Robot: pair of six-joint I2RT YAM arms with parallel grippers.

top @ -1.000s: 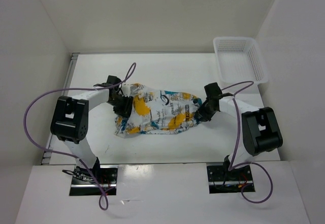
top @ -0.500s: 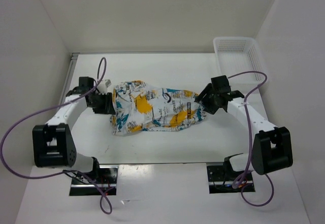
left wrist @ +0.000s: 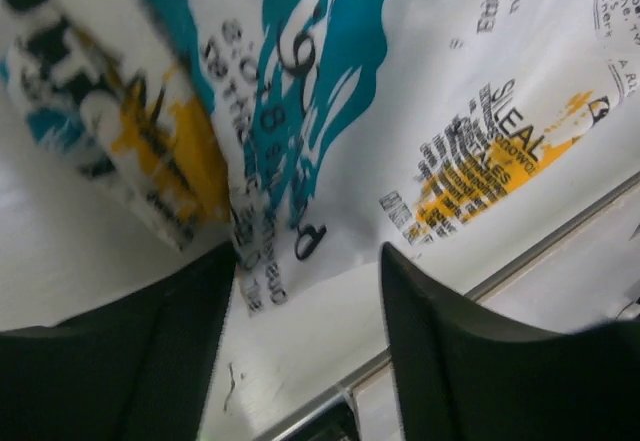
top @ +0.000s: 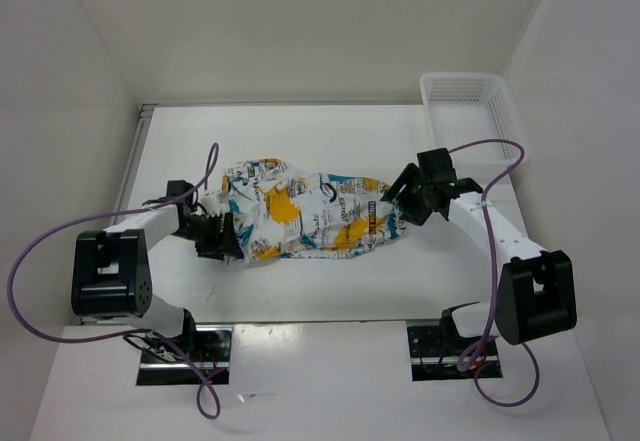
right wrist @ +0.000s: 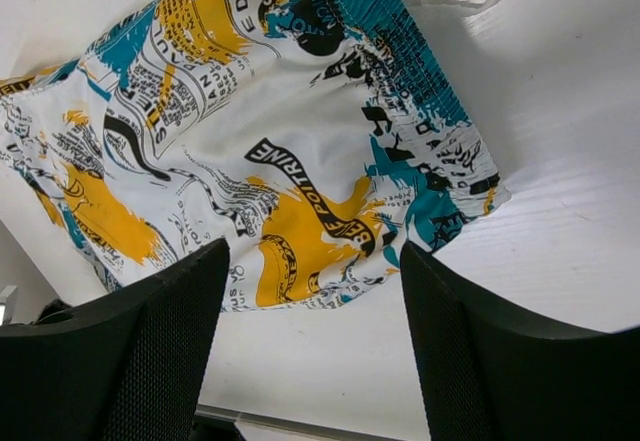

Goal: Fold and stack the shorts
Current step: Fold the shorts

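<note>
The waistband's near corner (top: 401, 229) (right wrist: 488, 195) sticks out onto bare tabletop, below and back from my right gripper. My right gripper will next lower its open fingers back around that corner.
The printed shorts (top: 305, 216) lie spread on the table, white with teal and orange-yellow patches; they also fill the left wrist view (left wrist: 400, 81) and the right wrist view (right wrist: 270, 151). My left gripper (top: 226, 239) is open at the shorts' left lower corner, its jaws straddling the cloth's hem (left wrist: 262, 261). My right gripper (top: 404, 206) is open just off the shorts' right end, beside the waistband (right wrist: 430, 131), holding nothing.
A white mesh basket (top: 472, 116) stands at the back right corner. White walls enclose the table on three sides. The table's near edge with a metal rail (left wrist: 560, 236) runs in front of the left gripper. Purple cables loop off both arms.
My left gripper has moved down and right to the shorts' left lower corner. My right gripper has hardly moved in the last half second. The shorts lie flatter than a second ago.
</note>
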